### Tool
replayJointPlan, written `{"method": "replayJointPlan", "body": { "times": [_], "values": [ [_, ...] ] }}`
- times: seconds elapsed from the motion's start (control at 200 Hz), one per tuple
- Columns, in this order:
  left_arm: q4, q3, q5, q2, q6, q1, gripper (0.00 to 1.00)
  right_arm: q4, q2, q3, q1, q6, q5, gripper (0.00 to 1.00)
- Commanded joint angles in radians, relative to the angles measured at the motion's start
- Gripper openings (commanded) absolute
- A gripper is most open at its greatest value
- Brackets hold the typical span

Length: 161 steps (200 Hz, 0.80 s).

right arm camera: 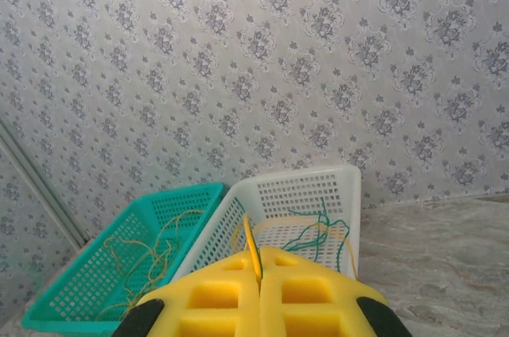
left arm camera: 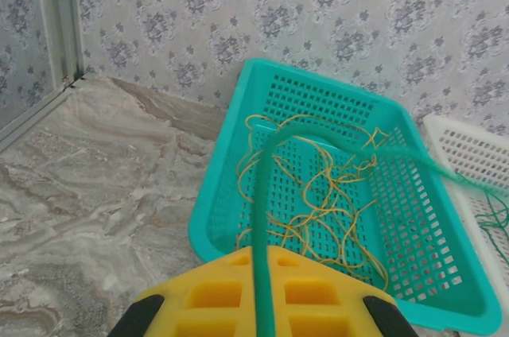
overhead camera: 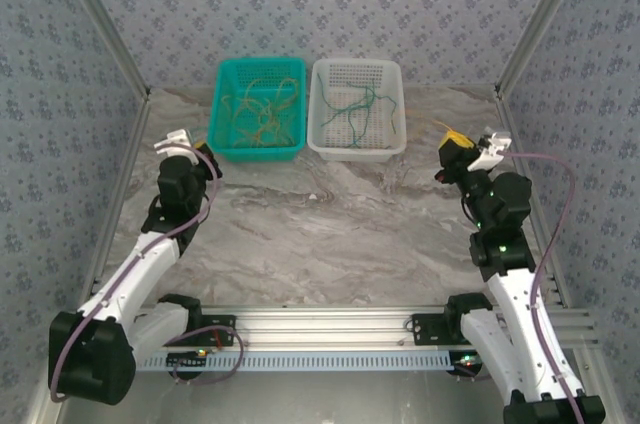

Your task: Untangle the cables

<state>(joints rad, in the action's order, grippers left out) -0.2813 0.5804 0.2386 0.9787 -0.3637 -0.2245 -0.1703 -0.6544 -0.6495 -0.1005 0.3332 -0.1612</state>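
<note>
The white basket [overhead camera: 357, 153] holds green cables. My left gripper will next carry the cable outward across the teal basket, over the white basket's adjoining side [overhead camera: 325, 94], and let it go.
Several yellow-tan cables [overhead camera: 262, 109] [left arm camera: 326, 194] lie looped in the teal basket [overhead camera: 256, 154] [left arm camera: 215, 202]. Dark green cables [overhead camera: 360, 104] [right arm camera: 318, 234] lie in the white basket [overhead camera: 357, 153] [right arm camera: 318, 174]. My left gripper [overhead camera: 205, 149] [left arm camera: 266, 251] hovers just in front of the teal basket's near left corner, shut on a green cable [left arm camera: 262, 194] that arcs over the teal basket toward the white one. My right gripper [overhead camera: 452, 139] [right arm camera: 260, 264] hangs to the right of the white basket, shut on a yellow cable [right arm camera: 251, 243] that dangles loose.
Both baskets stand side by side against the patterned back wall. Metal frame posts [overhead camera: 110, 34] rise at the back corners. The marble tabletop [overhead camera: 330, 234] stretches bare between the arms and the baskets.
</note>
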Motion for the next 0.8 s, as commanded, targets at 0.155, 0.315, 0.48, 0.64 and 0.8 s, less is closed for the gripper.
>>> {"method": "replayJointPlan", "body": {
  "times": [0.155,0.315,0.48,0.64,0.8],
  "values": [
    [0.03,0.158,-0.028,-0.002,0.174,-0.145,0.0,-0.027,0.062,-0.015,-0.013,-0.046,-0.186,0.0],
    [-0.033,0.289,0.015,0.155,0.26,-0.256,0.0,0.016,0.13,-0.053,-0.066,-0.095,-0.113,0.0],
    [-0.071,0.506,0.022,0.447,0.239,-0.283,0.0,0.043,0.167,-0.091,-0.103,-0.108,-0.039,0.0],
    [-0.002,0.822,-0.021,0.771,0.221,-0.306,0.0,0.074,0.179,-0.14,-0.119,-0.112,-0.002,0.0],
    [0.108,1.121,-0.029,1.043,0.197,-0.308,0.0,0.11,0.178,-0.228,-0.126,-0.143,0.019,0.0]
  ]
}}
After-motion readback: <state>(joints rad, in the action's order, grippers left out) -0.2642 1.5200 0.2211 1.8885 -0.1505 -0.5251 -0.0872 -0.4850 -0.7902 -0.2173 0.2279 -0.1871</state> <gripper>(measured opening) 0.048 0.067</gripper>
